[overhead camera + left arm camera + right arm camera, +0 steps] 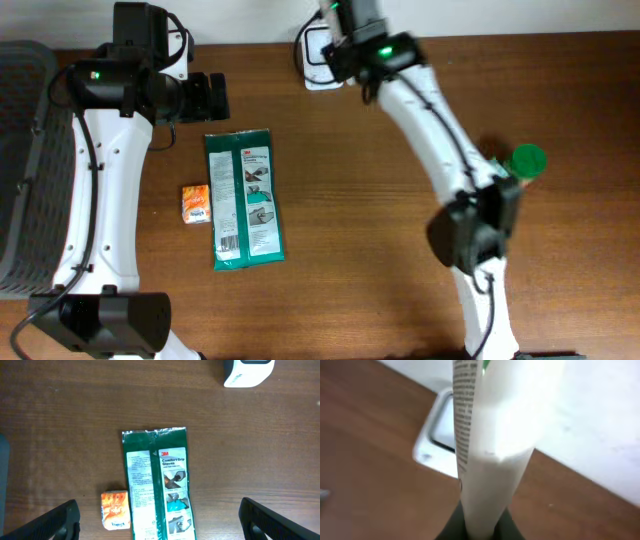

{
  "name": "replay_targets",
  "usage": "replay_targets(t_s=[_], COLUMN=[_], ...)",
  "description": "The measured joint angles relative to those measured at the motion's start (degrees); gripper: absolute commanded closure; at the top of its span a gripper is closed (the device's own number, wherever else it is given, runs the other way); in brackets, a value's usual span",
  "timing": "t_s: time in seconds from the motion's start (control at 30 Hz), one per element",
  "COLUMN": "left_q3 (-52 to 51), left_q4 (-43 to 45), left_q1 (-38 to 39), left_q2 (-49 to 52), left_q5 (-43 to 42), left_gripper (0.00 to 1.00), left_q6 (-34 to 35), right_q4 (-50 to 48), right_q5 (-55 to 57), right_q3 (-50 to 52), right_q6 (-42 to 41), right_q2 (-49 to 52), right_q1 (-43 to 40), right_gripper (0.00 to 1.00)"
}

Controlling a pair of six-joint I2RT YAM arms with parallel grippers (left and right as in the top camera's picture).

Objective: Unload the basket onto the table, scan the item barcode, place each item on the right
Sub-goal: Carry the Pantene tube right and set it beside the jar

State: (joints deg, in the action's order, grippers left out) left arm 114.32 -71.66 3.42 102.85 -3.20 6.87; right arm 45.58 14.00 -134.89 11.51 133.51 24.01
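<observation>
The robot's right gripper needs to bring the tube close over the scanner [318, 52] first, then swing down and let go by the green-capped object, because tabletop is there below the gripper, to its right in the overhead view.
My right gripper [481, 527] is shut on the bottom end of a white tube-like item [492, 455]. The item has fine print down its left edge and a bit of green at the top. It stands upright just in front of the white scanner [437, 435] with its pale, dark-rimmed window. From overhead, the right gripper [345, 40] hovers at the scanner [318, 52] by the table's far edge, and the held item is hidden under the arm. My left gripper [159, 509] is open and empty, high above a green glove package [156, 485].
The green glove package [245, 197] lies flat at centre left with a small orange packet [197, 202] beside it. A green-capped object [527, 160] stands at the right by my right arm. A dark grey basket [22, 150] fills the left edge.
</observation>
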Motion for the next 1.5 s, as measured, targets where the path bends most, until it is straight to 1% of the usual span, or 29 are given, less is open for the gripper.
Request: replay_targets(t_s=[0.1,0.17,0.27,0.5,0.83,0.97,1.0,1.07,1.17,1.23,1.3,1.37,1.4,1.5], left_q3=[0.00,0.00,0.00,0.00,0.00,0.00,0.00,0.00,0.00,0.00,0.00,0.00,0.00,0.00], left_q4=[0.04,0.04,0.04,0.04,0.04,0.07,0.04,0.00,0.04,0.04,0.07,0.07,0.04,0.02], left_q1=[0.00,0.02,0.00,0.02,0.00,0.02,0.00,0.02,0.02,0.00,0.02,0.00,0.00,0.02], left_q2=[0.00,0.00,0.00,0.00,0.00,0.00,0.00,0.00,0.00,0.00,0.00,0.00,0.00,0.00], left_q5=[0.00,0.00,0.00,0.00,0.00,0.00,0.00,-0.02,0.00,0.00,0.00,0.00,0.00,0.00], left_gripper=[0.01,0.01,0.01,0.01,0.01,0.01,0.01,0.01,0.01,0.01,0.01,0.01,0.01,0.01], left_q6=[0.00,0.00,0.00,0.00,0.00,0.00,0.00,0.00,0.00,0.00,0.00,0.00,0.00,0.00], right_q4=[-7.21,-10.60,-12.04,-13.03,-13.07,-5.62,-1.86,6.16,16.76,25.20,33.20,42.84,44.63,42.73], right_q5=[10.19,15.39,19.76,22.05,25.27,22.16,20.83,15.45,2.82,-4.61,-9.25,-12.31,-12.98,-13.92], right_q3=[0.11,0.11,0.11,0.11,0.11,0.11,0.11,0.15,0.02,-0.70,-1.09,-0.46,0.70,9.25], right_q6=[7.17,12.33,16.63,18.73,18.40,12.39,10.60,4.44,-5.33,-9.18,-11.61,-13.66,-14.84,-19.26], right_q2=[6.49,8.85,10.64,14.27,14.45,12.59,9.99,3.67,-7.98,-13.09,-14.80,-13.84,-13.18,-12.76], right_q1=[1.36,1.53,1.53,1.51,1.77,1.77,1.77,1.73,0.59,-1.42,-3.96,-7.04,-8.13,-9.75], right_gripper=[0.96,0.96,0.96,0.96,0.96,0.96,0.96,0.96,0.96,0.96,0.96,0.96,0.96,0.96])
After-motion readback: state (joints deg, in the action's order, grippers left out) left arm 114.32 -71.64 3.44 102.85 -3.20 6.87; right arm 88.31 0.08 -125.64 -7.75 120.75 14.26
